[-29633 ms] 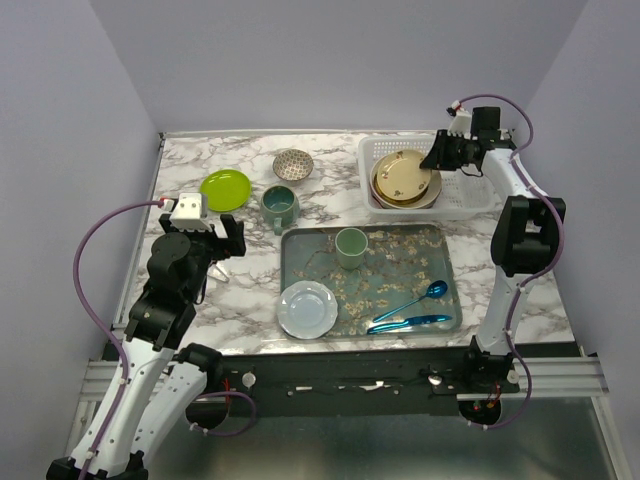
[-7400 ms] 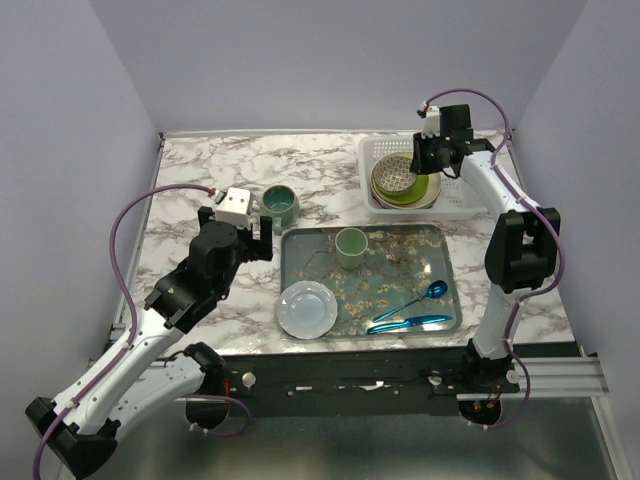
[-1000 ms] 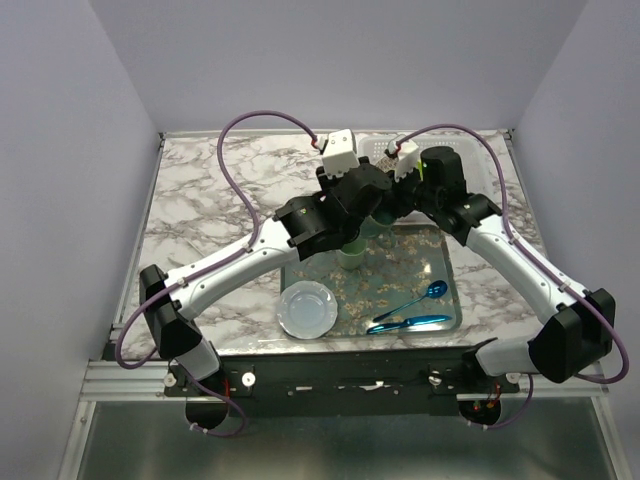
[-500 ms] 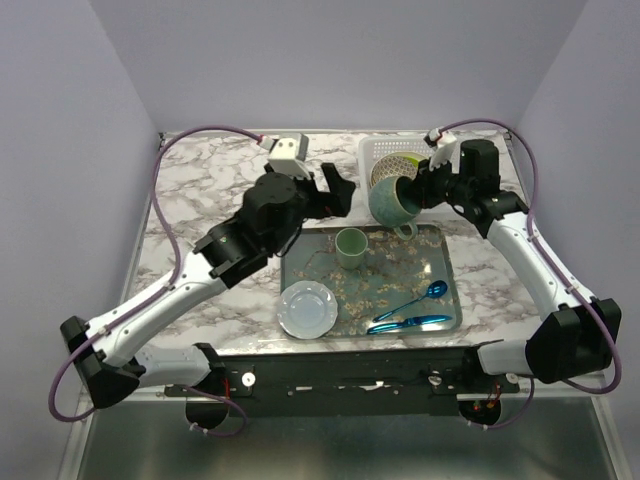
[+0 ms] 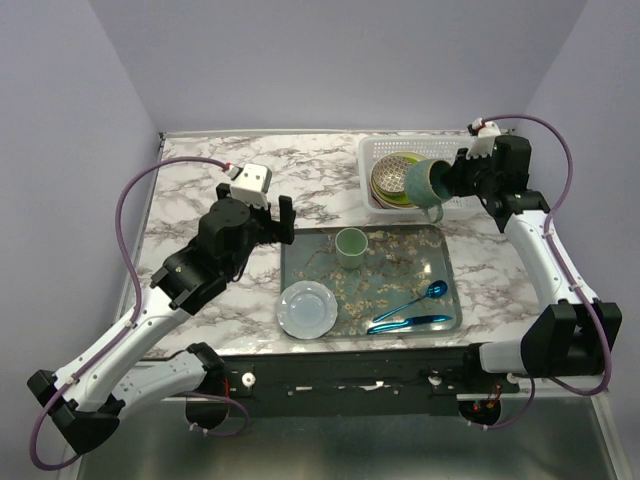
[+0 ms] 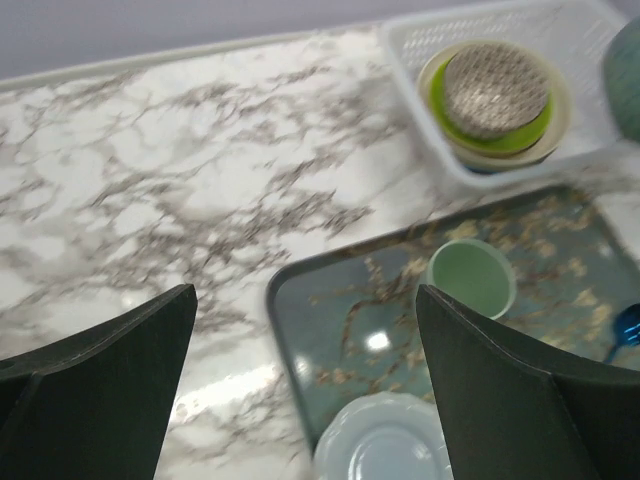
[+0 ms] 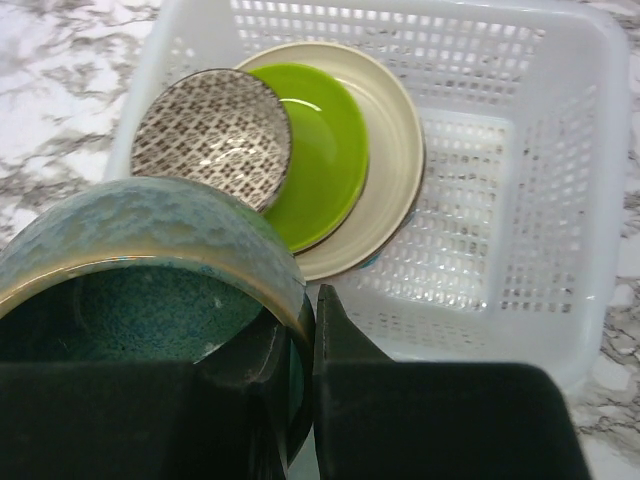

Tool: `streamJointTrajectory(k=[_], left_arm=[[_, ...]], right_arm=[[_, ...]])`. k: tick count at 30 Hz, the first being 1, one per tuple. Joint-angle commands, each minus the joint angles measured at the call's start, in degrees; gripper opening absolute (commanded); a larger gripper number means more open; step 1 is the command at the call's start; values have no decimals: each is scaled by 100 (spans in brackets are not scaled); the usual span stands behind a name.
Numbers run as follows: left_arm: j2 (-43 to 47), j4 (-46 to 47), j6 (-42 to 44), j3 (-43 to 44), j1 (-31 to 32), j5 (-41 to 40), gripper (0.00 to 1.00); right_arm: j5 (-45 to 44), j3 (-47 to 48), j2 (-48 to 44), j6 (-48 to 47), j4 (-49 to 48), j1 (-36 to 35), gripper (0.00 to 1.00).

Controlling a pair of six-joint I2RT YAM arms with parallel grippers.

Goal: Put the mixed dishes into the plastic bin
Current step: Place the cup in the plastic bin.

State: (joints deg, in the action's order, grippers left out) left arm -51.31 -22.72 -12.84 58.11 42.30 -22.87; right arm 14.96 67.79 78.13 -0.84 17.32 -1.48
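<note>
I should next use my right gripper to move the dark teal mug away from the plate stack and down into the bin's empty end (image 7: 461,215), because the stack fills the bin's other end.
My right gripper (image 5: 451,183) is shut on the rim of the dark teal mug (image 5: 425,185), holding it tilted above the front part of the white plastic bin (image 5: 478,207). In the right wrist view the fingers pinch the mug (image 7: 150,270) wall, with the bin (image 7: 520,200) below. In the bin lies a plate stack: a cream plate (image 7: 398,150), a lime green plate (image 7: 320,150), and the speckled bowl (image 7: 212,135) on top. My left gripper (image 5: 275,222) is open and empty over the table, left of the tray; it shows open wide in the left wrist view (image 6: 305,290).
A grey flower-patterned tray (image 5: 440,265) lies in front of the bin, holding a pale green cup (image 5: 350,245), a light blue plate (image 5: 307,309) over its front-left corner, and a blue spoon (image 5: 425,294) with another blue utensil (image 5: 410,322).
My left arm has drawn back left and nearer, away from the bin. My right gripper has carried the mug right, over the bin's front part.
</note>
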Motion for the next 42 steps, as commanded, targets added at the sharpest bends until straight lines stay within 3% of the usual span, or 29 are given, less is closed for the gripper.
streamJointTrajectory(k=[1,10,27,42], left_arm=[[367,57,782,-843,-56,-735,99],[605,83,757,-994,-143,-262,99],[675,92,739,-1003,-354,-112,99],[657,110,722,-1003,-460,37,99]], right_arm=[[-721,647,684,155,-598,278,0],[-2013,1500,1732,-443,-590,534,0],[-2357,2484,2953,-1243,-423,622,1],[-2551,2397,3235,-2095,-282,622,8]])
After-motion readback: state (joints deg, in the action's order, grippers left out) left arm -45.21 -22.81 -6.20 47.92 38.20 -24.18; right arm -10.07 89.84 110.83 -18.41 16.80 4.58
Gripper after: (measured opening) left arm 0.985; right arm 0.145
